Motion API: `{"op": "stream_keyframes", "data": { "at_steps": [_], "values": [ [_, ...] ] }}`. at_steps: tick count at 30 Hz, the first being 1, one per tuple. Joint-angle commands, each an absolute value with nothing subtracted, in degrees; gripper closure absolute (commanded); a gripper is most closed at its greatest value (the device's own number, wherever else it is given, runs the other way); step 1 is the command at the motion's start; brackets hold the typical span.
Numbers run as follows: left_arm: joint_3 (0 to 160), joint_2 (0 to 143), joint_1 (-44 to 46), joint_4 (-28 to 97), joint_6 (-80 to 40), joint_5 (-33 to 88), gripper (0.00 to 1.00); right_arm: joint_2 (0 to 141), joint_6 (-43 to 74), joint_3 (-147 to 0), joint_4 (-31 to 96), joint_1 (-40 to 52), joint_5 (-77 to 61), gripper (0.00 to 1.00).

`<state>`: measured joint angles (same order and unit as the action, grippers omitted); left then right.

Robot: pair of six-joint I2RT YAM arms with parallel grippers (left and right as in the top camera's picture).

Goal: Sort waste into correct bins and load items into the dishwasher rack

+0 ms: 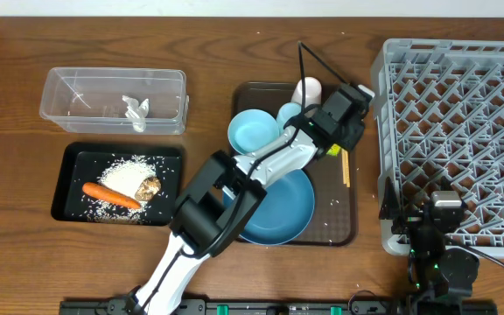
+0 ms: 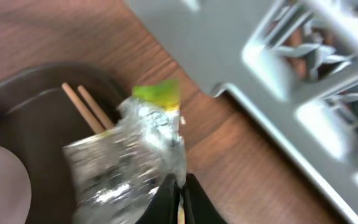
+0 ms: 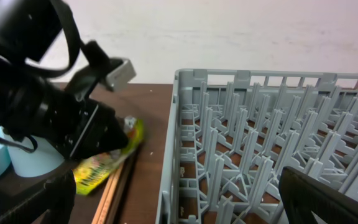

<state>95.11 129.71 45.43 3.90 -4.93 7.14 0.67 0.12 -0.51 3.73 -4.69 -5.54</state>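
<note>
Next, my left gripper moves up and carries the wrapper [image 2: 132, 152] over the clear tub to release it, as that tub lies to its left in the overhead view.
My left gripper [image 2: 182, 186] is shut on the shiny green-yellow snack wrapper [image 2: 132, 152], pinching its edge just above the right end of the brown serving tray [image 1: 344, 223]. The wrapper [image 3: 101, 165] hangs beside the wooden chopsticks [image 2: 86, 109]. On that tray rest the dark-blue plate [image 1: 287, 210], a light-blue bowl [image 1: 252, 131], a light-blue cup [image 1: 289, 112] and a white cup [image 1: 307, 90]. The clear tub [image 1: 77, 101] holds a crumpled tissue [image 1: 136, 109]. The black tray [image 1: 68, 184] holds the carrot [image 1: 110, 194], rice [image 1: 132, 171] and a brown lump [image 1: 149, 187]. My right gripper [image 3: 185, 211] is open over the grey rack's [image 1: 462, 105] front left corner.
The rack's left wall [image 3: 176, 143] stands close to the right of the held wrapper. My left arm [image 1: 234, 188] stretches diagonally over the plate. Bare wooden table [image 1: 208, 52] lies between the tub and the serving tray.
</note>
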Motion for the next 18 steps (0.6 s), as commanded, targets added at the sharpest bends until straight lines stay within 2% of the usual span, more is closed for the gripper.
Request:
{"op": "stream_keyframes", "data": {
  "at_steps": [1,18],
  "values": [
    [95.6,125.1,46.6,4.0,-5.2,6.9,0.94,0.4,-0.7,-0.3,3.8,-5.6,-5.6,0.01],
    [95.6,119.3,46.7,5.3,-5.2,4.0,0.94,0.4,-0.7,-0.3,3.8,-5.6,-5.6,0.01]
  ]
}}
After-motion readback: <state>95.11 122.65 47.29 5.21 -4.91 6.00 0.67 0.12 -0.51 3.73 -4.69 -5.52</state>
